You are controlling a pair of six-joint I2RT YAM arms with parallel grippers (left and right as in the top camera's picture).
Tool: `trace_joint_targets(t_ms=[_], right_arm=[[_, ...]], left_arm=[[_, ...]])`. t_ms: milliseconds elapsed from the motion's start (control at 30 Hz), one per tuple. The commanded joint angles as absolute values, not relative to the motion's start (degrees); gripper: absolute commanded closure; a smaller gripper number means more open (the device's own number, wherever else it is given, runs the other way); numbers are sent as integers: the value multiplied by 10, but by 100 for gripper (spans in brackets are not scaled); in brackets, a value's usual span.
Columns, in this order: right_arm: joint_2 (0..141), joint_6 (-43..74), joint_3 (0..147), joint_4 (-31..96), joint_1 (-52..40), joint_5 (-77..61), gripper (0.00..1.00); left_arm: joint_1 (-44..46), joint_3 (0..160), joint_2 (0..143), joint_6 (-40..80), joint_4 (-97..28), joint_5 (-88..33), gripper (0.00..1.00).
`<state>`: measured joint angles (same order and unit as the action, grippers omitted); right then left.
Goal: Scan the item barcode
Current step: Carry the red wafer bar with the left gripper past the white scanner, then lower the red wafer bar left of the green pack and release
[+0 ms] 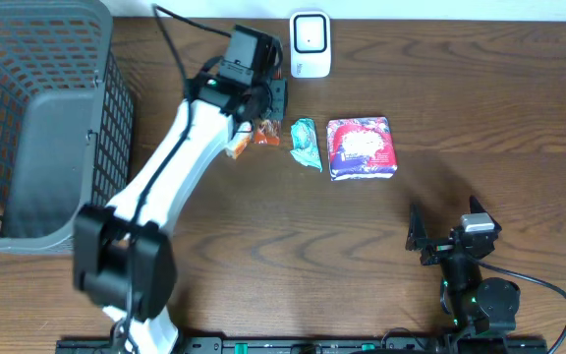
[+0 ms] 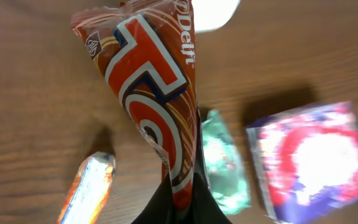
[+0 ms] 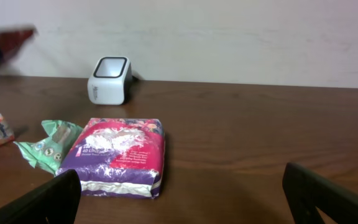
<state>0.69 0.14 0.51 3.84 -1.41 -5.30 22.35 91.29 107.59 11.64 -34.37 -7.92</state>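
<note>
My left gripper will lower the snack wrapper [image 2: 148, 93] next and release it on the bare table between the orange bar and the green packet.
My left gripper [image 2: 182, 190] is shut on the lower end of a red-orange snack wrapper [image 2: 148, 93] with white lettering, held up off the table. The wrapper's far end points towards the white barcode scanner [image 2: 213, 12]. From above, the left gripper [image 1: 275, 98] hangs just left of and below the scanner [image 1: 310, 44], and it mostly hides the wrapper. My right gripper [image 1: 447, 226] rests open near the front right with nothing between its fingers [image 3: 48, 202]. From the right wrist the wrapper is a red blur [image 3: 11, 40] at the far left, with the scanner [image 3: 109, 79] at the back.
On the table under the left gripper lie an orange bar [image 2: 89, 186], a green packet [image 1: 306, 143] and a purple-and-red package [image 1: 362, 147]. A grey plastic basket [image 1: 37, 118] fills the left side. The left arm [image 1: 165, 167] crosses the table diagonally.
</note>
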Motion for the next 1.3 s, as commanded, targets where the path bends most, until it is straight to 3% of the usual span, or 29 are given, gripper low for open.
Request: trace_joint_targets(t_ms=[0, 267, 433, 667, 833, 1000, 1067, 1267], right_arm=[[4, -5, 3, 40, -19, -50, 1], [4, -5, 3, 40, -19, -50, 1], [4, -5, 3, 40, -19, -50, 1], [4, -5, 3, 40, -19, -50, 1], [4, -5, 3, 40, -19, -50, 1], [4, -5, 3, 40, -19, -50, 1], [4, -5, 3, 40, -19, -50, 1], [4, -5, 3, 40, -19, -50, 1]], left_arm=[[223, 909, 1113, 152, -347, -61, 92], [224, 909, 1157, 183, -375, -64, 90], [226, 908, 1156, 183, -396, -76, 64], [225, 920, 1109, 183, -400, -115, 61], [218, 926, 1015, 183, -394, -109, 45], [201, 925, 916, 183, -430, -109, 7], [195, 925, 882, 178, -470, -109, 2], [189, 925, 823, 176, -599, -109, 2]])
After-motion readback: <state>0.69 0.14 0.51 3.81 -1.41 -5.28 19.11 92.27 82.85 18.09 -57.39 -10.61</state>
